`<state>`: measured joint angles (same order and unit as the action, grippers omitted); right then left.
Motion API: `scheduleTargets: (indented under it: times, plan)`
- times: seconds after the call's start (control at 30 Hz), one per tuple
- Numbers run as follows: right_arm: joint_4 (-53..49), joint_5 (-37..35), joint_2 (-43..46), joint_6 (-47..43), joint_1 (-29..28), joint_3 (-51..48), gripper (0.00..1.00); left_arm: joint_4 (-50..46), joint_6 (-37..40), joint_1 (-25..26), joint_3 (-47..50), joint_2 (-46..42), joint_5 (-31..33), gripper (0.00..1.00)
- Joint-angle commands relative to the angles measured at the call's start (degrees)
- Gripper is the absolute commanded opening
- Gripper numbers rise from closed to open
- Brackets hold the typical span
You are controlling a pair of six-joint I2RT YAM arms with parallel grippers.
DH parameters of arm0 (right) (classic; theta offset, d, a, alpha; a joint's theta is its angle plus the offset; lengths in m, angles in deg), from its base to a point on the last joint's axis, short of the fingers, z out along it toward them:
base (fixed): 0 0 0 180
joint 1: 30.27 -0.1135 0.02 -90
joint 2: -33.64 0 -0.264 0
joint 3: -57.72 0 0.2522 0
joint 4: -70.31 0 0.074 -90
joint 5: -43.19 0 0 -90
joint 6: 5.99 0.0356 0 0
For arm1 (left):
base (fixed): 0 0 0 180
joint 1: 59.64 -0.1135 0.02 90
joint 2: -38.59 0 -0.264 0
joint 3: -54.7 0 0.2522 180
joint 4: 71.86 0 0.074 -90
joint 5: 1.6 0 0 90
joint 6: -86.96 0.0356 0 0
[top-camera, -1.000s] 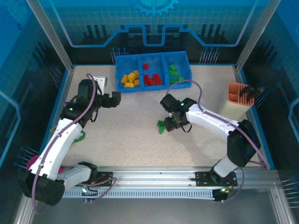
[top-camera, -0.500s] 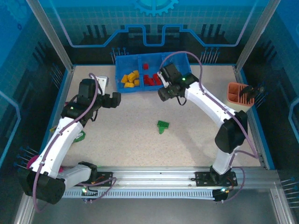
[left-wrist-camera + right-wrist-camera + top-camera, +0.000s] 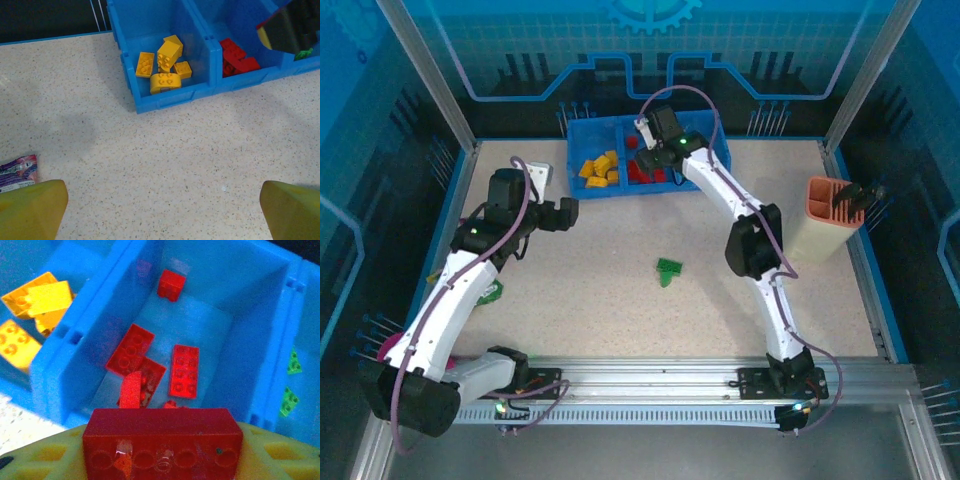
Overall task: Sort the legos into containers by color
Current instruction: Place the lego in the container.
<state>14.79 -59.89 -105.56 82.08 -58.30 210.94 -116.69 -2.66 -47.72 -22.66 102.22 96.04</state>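
My right gripper will move outward and lower over the blue tray's middle section, then open to release the long red lego (image 3: pixel 162 440).
My right gripper (image 3: pixel 162 452) is shut on a long red lego (image 3: pixel 162 440) and hangs over the middle compartment of the blue tray (image 3: pixel 50 370). Several red legos (image 3: pixel 184 371) lie below it. Orange-yellow legos (image 3: pixel 35 297) fill the left compartment and green ones (image 3: pixel 289 401) the right. From above, the right gripper (image 3: pixel 651 134) is over the tray (image 3: pixel 582 190). Two green legos lie together on the table's middle. My left gripper (image 3: pixel 565 213) is open above bare table, its fingers (image 3: pixel 32 210) wide apart, facing the yellow legos (image 3: pixel 164 62).
An orange-pink slotted holder (image 3: pixel 825 205) stands at the right edge. A purple packet (image 3: pixel 17 170) lies left of my left gripper. A green object (image 3: pixel 490 292) and a magenta cup (image 3: pixel 390 350) sit near the left arm.
My right arm has swung from beside the green legos on the table up and back to the tray's middle compartment, carrying the red lego. The left arm has stayed still.
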Motion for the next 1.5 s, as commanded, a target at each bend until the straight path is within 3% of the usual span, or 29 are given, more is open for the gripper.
scheduleTargets:
  times: [0.0, 0.3, 0.67, 0.8, 1.1, 1.2, 1.33, 1.47]
  plan:
    - [-2.27, 1.39, -5.47, -2.28, 0.61, 9.02, 0.50, 0.79, 0.76, -0.67, -1.19, -1.57, -0.41, 0.99]
    - [5.84, 1.45, -12.44, -5.54, 1.92, 12.36, 0.54, 0.58, -0.14, -0.67, -0.25, -0.77, -1.85, 0.99]
    - [8.69, 0.95, -14.16, -6.60, 2.25, 13.61, 0.73, 0.92, -0.21, -0.67, 0.22, -0.42, -1.90, 0.99]
    - [10.88, 1.13, -8.66, -6.41, 1.97, 7.32, 0.83, 1.27, -0.38, -0.72, 0.33, -0.27, -2.18, 0.99]
    - [5.75, 1.92, 2.58, -5.77, 0.42, -0.74, 0.72, 1.52, -0.82, -0.67, 0.58, -1.16, -3.05, 0.99]
    - [-3.00, -0.06, 8.31, 2.92, -0.47, -4.58, 0.69, 1.69, -1.17, -0.67, 0.73, -1.49, -3.07, 0.99]
    - [-4.24, -1.15, 21.03, 16.03, -2.63, -24.13, 0.67, 1.98, -1.35, -0.67, 1.01, -1.28, -3.52, 0.99]
    - [-6.39, 0.01, 29.73, 25.56, -5.09, -37.63, 0.67, 1.46, -1.39, -0.67, 0.75, -0.47, -4.40, 0.99]
